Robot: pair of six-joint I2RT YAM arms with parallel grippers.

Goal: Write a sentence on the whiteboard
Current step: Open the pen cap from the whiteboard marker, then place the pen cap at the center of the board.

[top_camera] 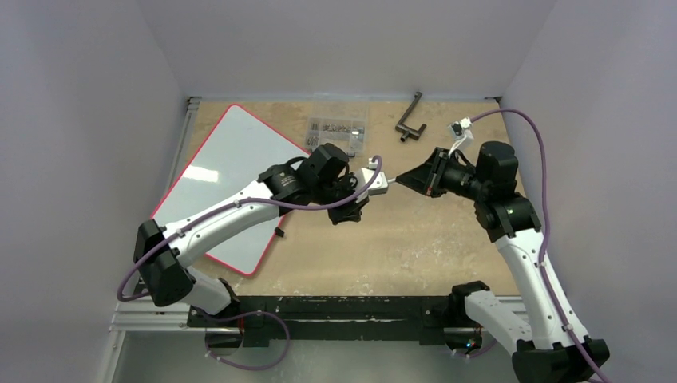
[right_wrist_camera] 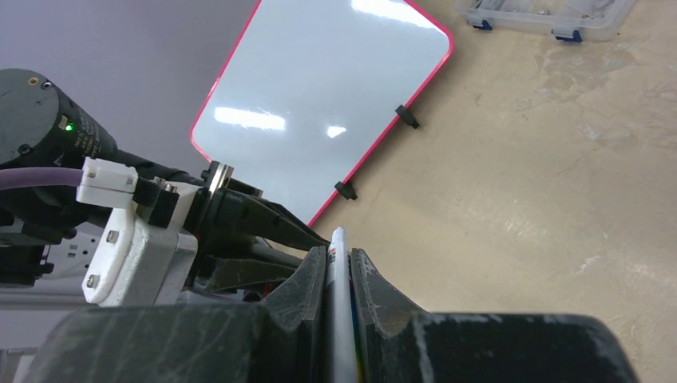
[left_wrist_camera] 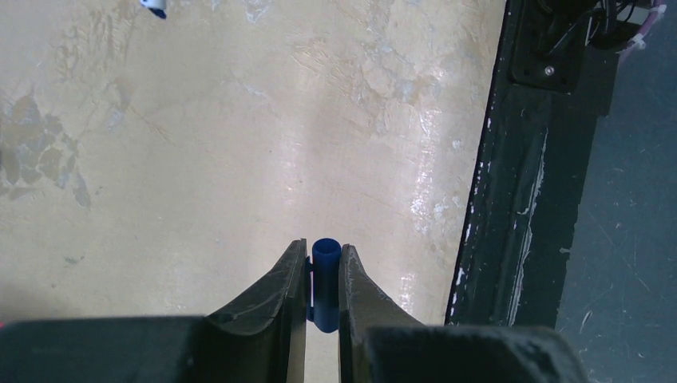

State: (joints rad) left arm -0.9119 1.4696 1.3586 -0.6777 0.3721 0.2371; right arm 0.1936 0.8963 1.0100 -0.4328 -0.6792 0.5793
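Next, my left gripper lowers down and to the right in the top view toward the bare tabletop and releases the marker cap, since that spot is clear.
The whiteboard (top_camera: pixel 231 171) lies flat at the left of the table, white with a thin red rim, partly under my left arm. It also shows in the right wrist view (right_wrist_camera: pixel 319 96). Its visible surface is blank; no blue sentence shows. My left gripper (top_camera: pixel 351 209) is shut on a small blue marker cap (left_wrist_camera: pixel 325 275), held above the bare table. My right gripper (top_camera: pixel 411 182) is shut on a white marker (right_wrist_camera: pixel 338 263), whose tip points toward the left gripper's fingers (right_wrist_camera: pixel 263 222), close to them. The two grippers meet mid-table, right of the board.
A clear plastic parts box (top_camera: pixel 338 132) sits at the back centre, and a black L-shaped tool (top_camera: pixel 409 120) lies to its right. Small black clips (right_wrist_camera: pixel 405 116) sit on the board's right rim. The table's black front rail (left_wrist_camera: pixel 519 199) is well away from the left gripper.
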